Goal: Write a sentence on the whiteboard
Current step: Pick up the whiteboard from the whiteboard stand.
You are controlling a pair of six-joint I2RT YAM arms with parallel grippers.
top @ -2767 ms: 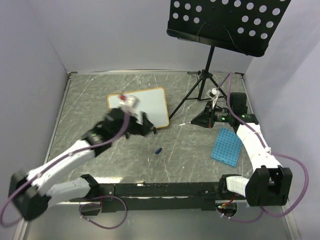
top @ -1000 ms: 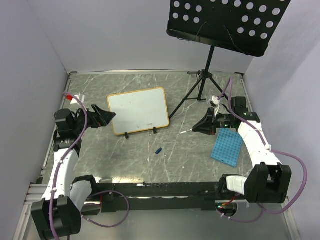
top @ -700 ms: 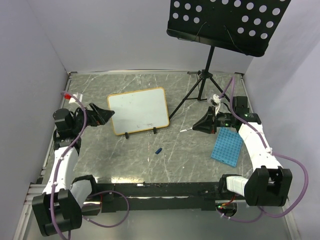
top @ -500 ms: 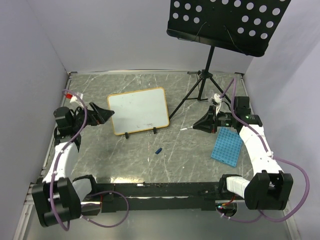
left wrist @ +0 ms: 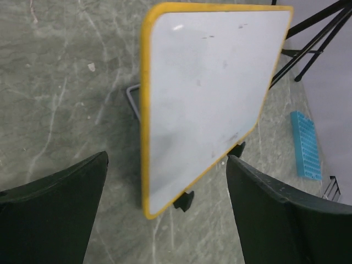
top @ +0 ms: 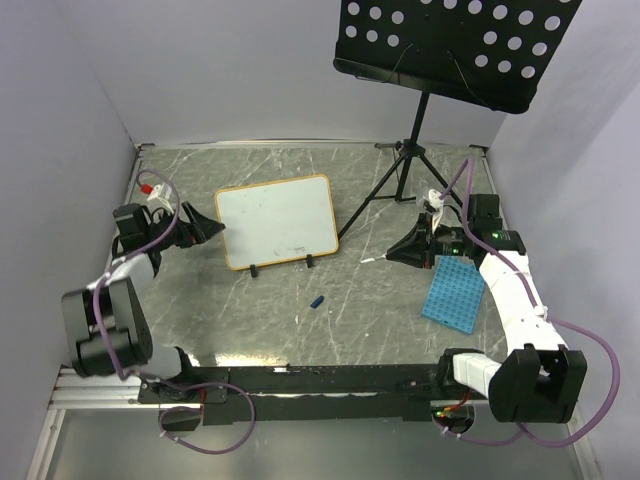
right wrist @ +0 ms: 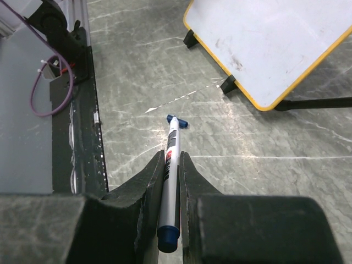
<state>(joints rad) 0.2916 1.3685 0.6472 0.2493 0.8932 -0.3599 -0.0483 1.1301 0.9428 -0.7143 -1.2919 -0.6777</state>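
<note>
The whiteboard's side edge near the whiteboard's upper corner stands clear of the tabletop. My left gripper should next move outward and toward the whiteboard and set its open fingers around that edge.
The whiteboard stands tilted on two black feet at mid-table, its orange frame around a white face that bears only faint smudges; no sentence shows on it. To the left of the board my left gripper points at its left edge, open and empty, with the board's lower corner showing between the fingers. Off to the right of the board, my right gripper is shut on a white marker whose tip points down-left over the table. The board's corner lies ahead of it.
A small blue cap lies on the table in front of the board. The blue grid tray lies by the right arm. A black music-stand panel hangs over the back right, and its tripod stands beside the board.
My left arm has drawn back from over the board's left part to the left wall and folded further back in the last second. The right arm holds the marker almost still.
</note>
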